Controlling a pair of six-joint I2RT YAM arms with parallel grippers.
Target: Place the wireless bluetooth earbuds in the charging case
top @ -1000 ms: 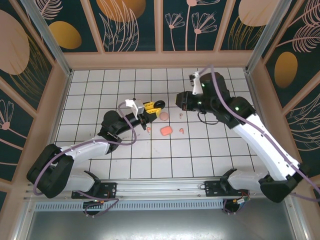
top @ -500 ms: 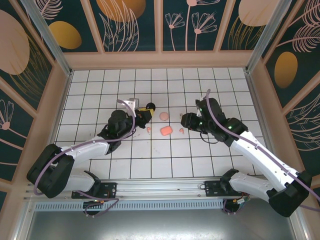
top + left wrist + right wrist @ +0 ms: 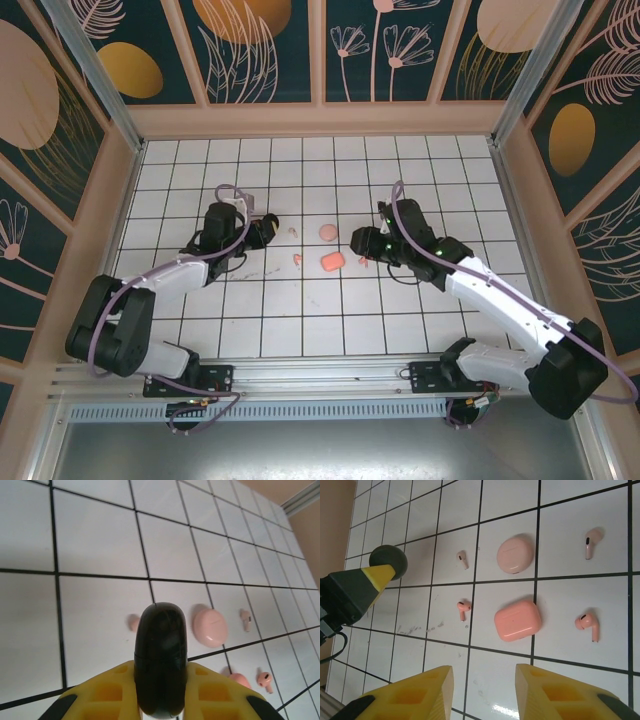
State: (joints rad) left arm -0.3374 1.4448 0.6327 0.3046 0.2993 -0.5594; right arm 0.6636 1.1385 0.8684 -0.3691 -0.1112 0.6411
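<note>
The robot needs to draw its left gripper away from the pale pink earbuds, lower the black case (image 3: 161, 650) and release it farther from them, where bare white tile (image 3: 31, 635) lies below the gripper.
My left gripper (image 3: 161, 680) is shut on a black round charging case (image 3: 161, 650), held on edge between the yellow fingers (image 3: 105, 692) left of the other things (image 3: 266, 229). A round pale pink case (image 3: 515, 555) and a coral charging case (image 3: 518, 619) lie shut on the tiles. Two pale pink earbuds (image 3: 462, 558) (image 3: 590, 541) flank the round case. Two coral earbuds (image 3: 462, 607) (image 3: 586, 624) flank the coral case. My right gripper (image 3: 485, 692) stands open just short of the coral case, nothing between its fingers (image 3: 358, 241).
The white tiled floor (image 3: 300, 310) is walled by a wooden frame (image 3: 310, 120) on three sides. In the right wrist view the left gripper (image 3: 350, 592) and its black case (image 3: 388, 560) sit at the far left. A few scuff marks (image 3: 415, 629) mark one tile.
My right arm has swung down and toward the cases, and its jaws have stayed open. The left gripper has drawn back to the left, still holding the black case.
</note>
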